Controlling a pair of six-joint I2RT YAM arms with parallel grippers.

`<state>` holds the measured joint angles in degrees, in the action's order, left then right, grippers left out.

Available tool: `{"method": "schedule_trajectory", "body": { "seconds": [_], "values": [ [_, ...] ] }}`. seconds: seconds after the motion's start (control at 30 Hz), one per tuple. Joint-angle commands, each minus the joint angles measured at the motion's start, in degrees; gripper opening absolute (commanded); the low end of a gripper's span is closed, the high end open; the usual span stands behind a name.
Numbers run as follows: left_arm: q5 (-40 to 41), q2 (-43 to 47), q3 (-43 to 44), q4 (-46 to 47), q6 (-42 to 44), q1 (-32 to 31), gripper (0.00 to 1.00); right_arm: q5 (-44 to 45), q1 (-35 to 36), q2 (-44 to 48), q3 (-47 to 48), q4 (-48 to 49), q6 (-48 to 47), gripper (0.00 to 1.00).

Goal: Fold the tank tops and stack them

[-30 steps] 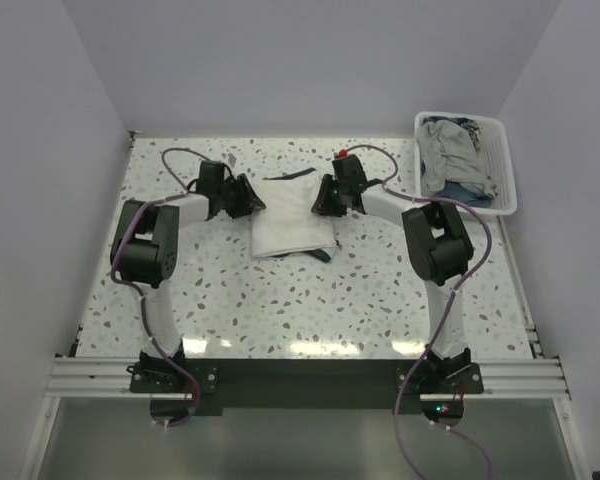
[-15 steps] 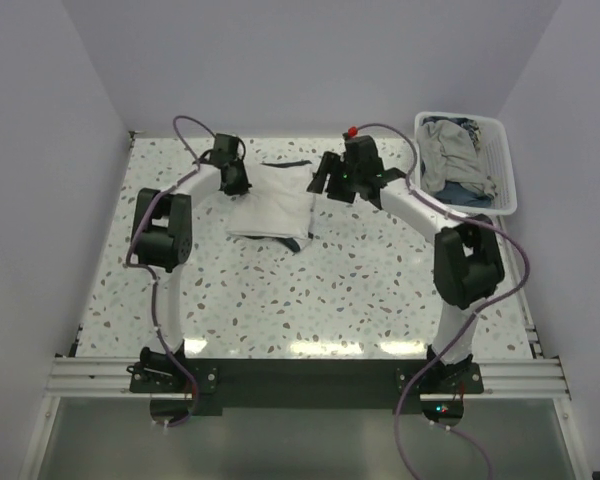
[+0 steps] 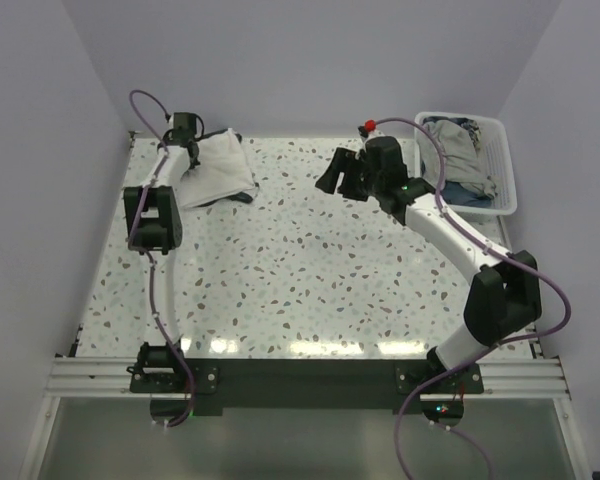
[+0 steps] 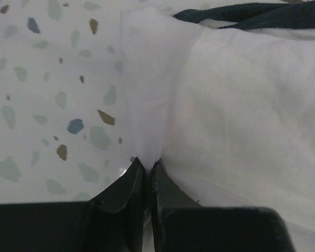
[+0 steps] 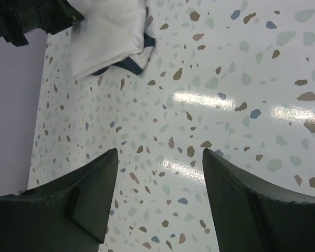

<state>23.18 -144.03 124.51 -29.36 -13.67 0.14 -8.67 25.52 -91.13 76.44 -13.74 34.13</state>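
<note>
The left gripper drags the white tank top toward the left in the top view next. Then it lets go on the table's wall-side strip (image 3: 142, 162) (image 4: 58, 115), since that part of the table still lies empty.
The white tank top (image 3: 216, 170) lies folded at the far left corner of the table, navy trim showing at its near edge. My left gripper (image 3: 192, 152) is shut on its far left edge; in the left wrist view the fingertips (image 4: 146, 167) pinch a ridge of white cloth (image 4: 241, 105). The grey tank top (image 3: 450, 152) lies crumpled in the white basket (image 3: 502, 190) at the far right. My right gripper (image 3: 338, 176) hovers open and empty over the table's far middle. The right wrist view shows open fingers (image 5: 89, 194) and the folded top (image 5: 107, 37) far off.
The speckled table (image 3: 310, 280) is ringed by grey walls on the left, back and right. The basket also holds some blue cloth (image 3: 475, 192). Both arms' cables loop above the table.
My left gripper has dragged the folded white top from the table's far middle to the far left corner. My right gripper has let go of it and moved back to the right, open.
</note>
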Motion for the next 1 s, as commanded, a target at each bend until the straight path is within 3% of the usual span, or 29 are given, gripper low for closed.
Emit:
{"method": "schedule_trajectory", "body": {
  "seconds": [0.0, 0.3, 0.53, 0.97],
  "values": [
    [6.26, -2.39, 5.74, 3.61, 4.97, 1.79, 0.00, -0.30, 0.41, 0.08, -0.51, 2.05, -1.17, 0.69],
    [12.16, -3.37, 4.17, 15.82, 13.58, 3.55, 0.00, 0.05, 0.41, 0.17, -2.79, 4.33, -1.70, 0.69],
    [13.03, -2.40, -1.11, 31.53, 26.05, 4.52, 0.00, -0.04, 0.50, -1.33, -1.91, 4.68, -2.49, 0.68],
    [12.15, -5.91, -0.85, 43.42, 35.82, 5.48, 0.00, -0.12, 0.41, -3.44, -0.95, 4.86, -2.49, 0.68]
  ]
}}
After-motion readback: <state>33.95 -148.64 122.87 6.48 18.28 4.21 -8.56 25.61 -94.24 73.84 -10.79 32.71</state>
